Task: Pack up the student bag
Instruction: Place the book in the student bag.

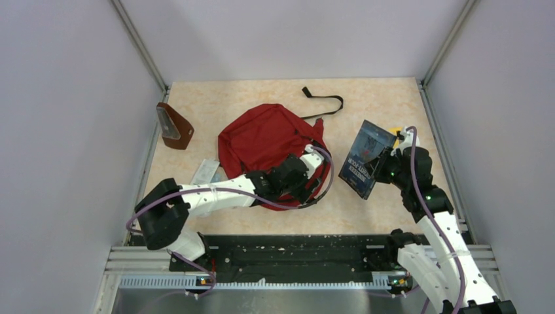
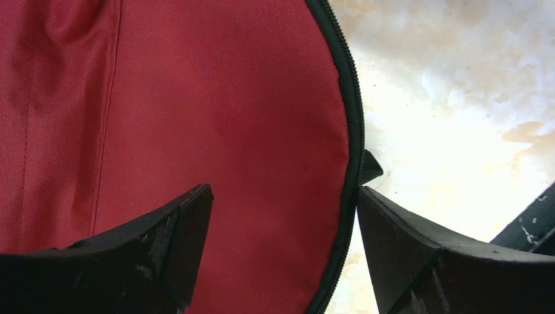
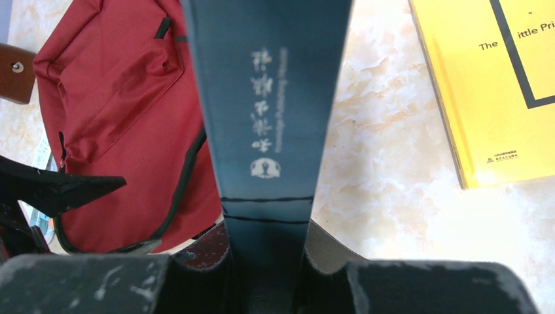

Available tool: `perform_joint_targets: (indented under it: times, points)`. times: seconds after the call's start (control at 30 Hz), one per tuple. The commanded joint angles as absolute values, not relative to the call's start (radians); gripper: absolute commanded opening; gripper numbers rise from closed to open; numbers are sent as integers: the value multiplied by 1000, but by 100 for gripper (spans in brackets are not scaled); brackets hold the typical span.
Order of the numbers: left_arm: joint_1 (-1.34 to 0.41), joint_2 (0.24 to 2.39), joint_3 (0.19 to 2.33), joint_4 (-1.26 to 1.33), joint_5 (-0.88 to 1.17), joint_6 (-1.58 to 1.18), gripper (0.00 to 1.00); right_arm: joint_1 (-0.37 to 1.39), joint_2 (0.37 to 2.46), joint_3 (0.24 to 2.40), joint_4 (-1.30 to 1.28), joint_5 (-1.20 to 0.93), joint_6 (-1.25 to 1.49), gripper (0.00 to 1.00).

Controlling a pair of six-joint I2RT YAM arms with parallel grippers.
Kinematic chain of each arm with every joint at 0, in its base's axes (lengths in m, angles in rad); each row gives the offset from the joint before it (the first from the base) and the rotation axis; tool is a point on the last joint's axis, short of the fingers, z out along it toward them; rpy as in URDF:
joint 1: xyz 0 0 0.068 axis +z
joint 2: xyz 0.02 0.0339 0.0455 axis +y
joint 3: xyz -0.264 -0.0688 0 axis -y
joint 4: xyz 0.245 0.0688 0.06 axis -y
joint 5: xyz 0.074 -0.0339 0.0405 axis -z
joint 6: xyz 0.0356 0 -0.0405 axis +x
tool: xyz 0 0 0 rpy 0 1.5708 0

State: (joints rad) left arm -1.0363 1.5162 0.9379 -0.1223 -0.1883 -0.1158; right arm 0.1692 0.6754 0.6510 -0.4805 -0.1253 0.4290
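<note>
Next, my left gripper stays nearly in place and closes its fingers on the red flap, since the black zippered edge (image 1: pixel 317 188) (image 2: pixel 348 190) lies between them.
The dark-red student bag (image 1: pixel 265 137) lies flat in the middle of the table, its black strap (image 1: pixel 325 102) trailing behind it. My left gripper (image 1: pixel 307 186) is open over the bag's near right edge. In the left wrist view its gripper (image 2: pixel 285 196) straddles the red fabric (image 2: pixel 196 98) and the black zipper (image 2: pixel 350 124), and the right finger touches the zipper. My right gripper (image 1: pixel 385 163) is shut on a dark blue book (image 1: pixel 368 157), held upright and tilted just right of the bag. The right wrist view shows the book's spine (image 3: pixel 268 104) clamped between the fingers.
A brown wedge-shaped metronome (image 1: pixel 175 125) stands at the back left. A flat pale item (image 1: pixel 208 171) lies beside the bag's left edge. A yellow book (image 3: pixel 497 85) lies on the table right of the blue book. Walls enclose the table on three sides.
</note>
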Motion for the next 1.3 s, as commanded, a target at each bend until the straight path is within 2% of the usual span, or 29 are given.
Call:
perform_joint_targets:
  times: [0.0, 0.13, 0.2, 0.27, 0.33, 0.57, 0.9, 1.17, 1.27]
  points:
    - [-1052, 1542, 994, -141, -276, -96, 84, 178, 639, 707, -380, -123, 432, 0]
    - [-1056, 1538, 994, -138, -284, -100, 70, 177, 634, 704, -385, -120, 428, 0]
    - [-1054, 1528, 992, -134, -302, -108, 58, 178, 633, 704, -387, -118, 427, 0]
    - [-1055, 1516, 992, -137, -338, -126, 39, 177, 631, 703, -389, -117, 426, 0]
    - [-1054, 1501, 993, -138, -361, -137, 26, 178, 630, 703, -390, -115, 425, 0]
    - [-1055, 1440, 1004, -145, -389, -149, 2, 177, 628, 704, -396, -110, 423, 0]
    - [-1026, 1354, 1183, -342, -495, -115, 0, 177, 627, 794, -422, -157, 486, 0]
    - [-855, 1314, 1365, -464, -335, -60, 0, 180, 693, 771, -251, -450, 718, 0]
    - [-793, 1322, 1404, -487, -291, -51, 0, 225, 688, 701, -129, -473, 813, 0]
